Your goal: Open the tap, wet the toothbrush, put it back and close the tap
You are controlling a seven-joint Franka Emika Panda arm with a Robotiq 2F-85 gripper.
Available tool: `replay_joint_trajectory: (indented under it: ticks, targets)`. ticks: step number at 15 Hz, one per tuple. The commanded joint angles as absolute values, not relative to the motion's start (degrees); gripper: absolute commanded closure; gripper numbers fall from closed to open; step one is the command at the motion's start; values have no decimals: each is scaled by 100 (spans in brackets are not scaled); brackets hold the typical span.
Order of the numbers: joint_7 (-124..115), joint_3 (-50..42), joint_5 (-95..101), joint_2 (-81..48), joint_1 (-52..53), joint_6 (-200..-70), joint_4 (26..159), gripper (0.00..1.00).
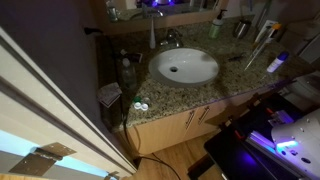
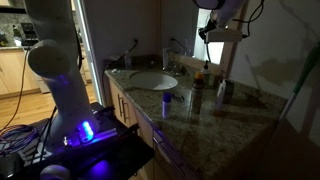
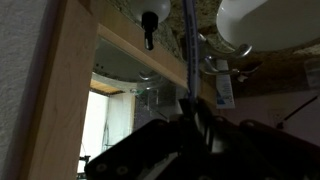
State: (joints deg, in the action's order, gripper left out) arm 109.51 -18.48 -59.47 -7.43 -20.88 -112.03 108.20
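Note:
I should move my gripper farther from the basin (image 2: 152,80) next and lower it over the cup on the counter, because the toothbrush is still high above the granite.
The wrist view is upside down. In it my gripper (image 3: 192,115) is shut on the toothbrush (image 3: 187,50), a thin grey-blue stick that runs from the dark fingers toward the counter. The white oval basin (image 3: 270,20) and the chrome tap (image 3: 225,65) lie to the right of the stick. In an exterior view the gripper (image 2: 218,30) hangs high above the counter, to the right of the basin (image 2: 152,80). The tap (image 1: 170,38) stands behind the basin (image 1: 185,66) in an exterior view, and no water shows at its spout.
A slim white bottle (image 1: 152,35) stands beside the tap. Small bottles and a cup (image 2: 222,90) sit on the granite counter (image 2: 200,115). A blue and white tube (image 1: 277,62) stands near the counter's end. A wooden frame (image 3: 60,90) fills the wrist view's left.

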Motion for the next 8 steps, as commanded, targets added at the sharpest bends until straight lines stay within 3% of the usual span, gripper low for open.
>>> replay_joint_trajectory:
  ticks: [1,7,8]
  targets:
    - [10929,-1887,-6458,-1149,-2279,-11013,10565,97]
    - [10501,-1954,-7594,-1854,-2585,-11261,10158,97]
    - [10707,-1951,-7373,-1607,-2531,-11200,10438,89]
